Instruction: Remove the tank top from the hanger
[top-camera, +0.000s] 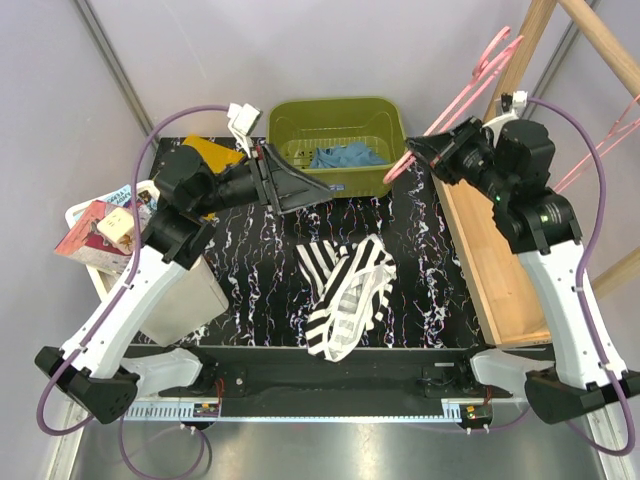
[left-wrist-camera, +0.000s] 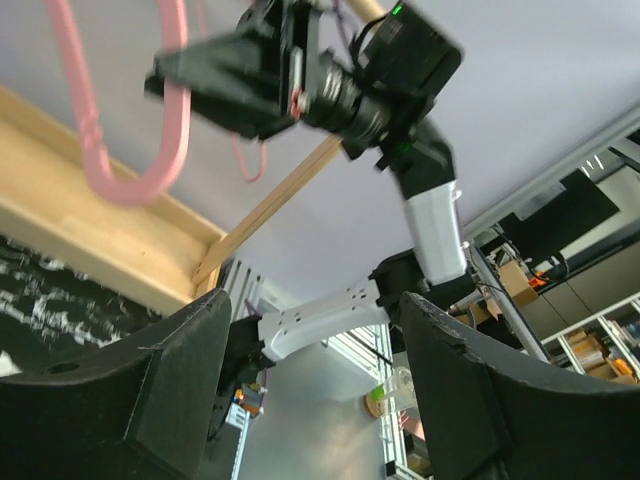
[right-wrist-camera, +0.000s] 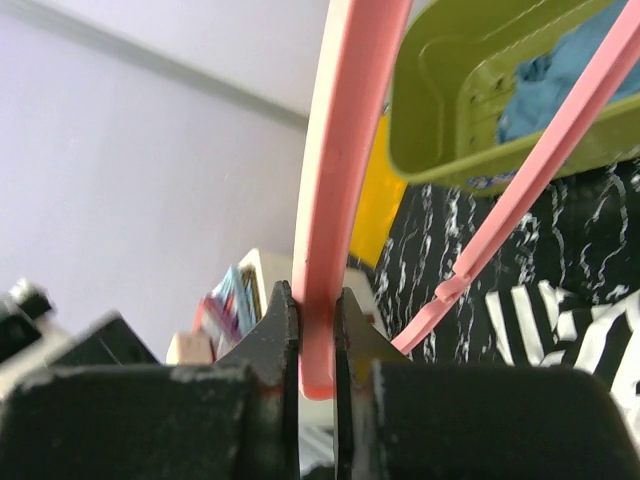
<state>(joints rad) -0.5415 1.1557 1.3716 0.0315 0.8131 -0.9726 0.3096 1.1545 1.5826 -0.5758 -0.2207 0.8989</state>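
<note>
The tank top lies off the hanger, so my right gripper will move outward toward the wooden rack next and bring the hanger's hook over the rack's top bar (top-camera: 602, 43).
The black-and-white striped tank top (top-camera: 348, 292) lies crumpled on the dark marbled table (top-camera: 260, 290), off the hanger; part of it shows in the right wrist view (right-wrist-camera: 570, 320). My right gripper (top-camera: 425, 152) is shut on the pink hanger (top-camera: 455, 105) and holds it in the air at the back right, near the wooden rack. In the right wrist view the hanger's bar (right-wrist-camera: 340, 180) sits clamped between the fingertips of my right gripper (right-wrist-camera: 316, 330). My left gripper (top-camera: 315, 190) is open and empty above the table's back middle, pointing right; its jaws stand wide apart in the left wrist view (left-wrist-camera: 310, 390).
A green basket (top-camera: 390, 118) with blue cloth (top-camera: 348, 155) stands at the back. A wooden rack (top-camera: 495, 250) runs along the right side, with more pink hangers (top-camera: 600, 150). A white bin (top-camera: 185, 295) and a tray of books (top-camera: 100, 225) stand at the left.
</note>
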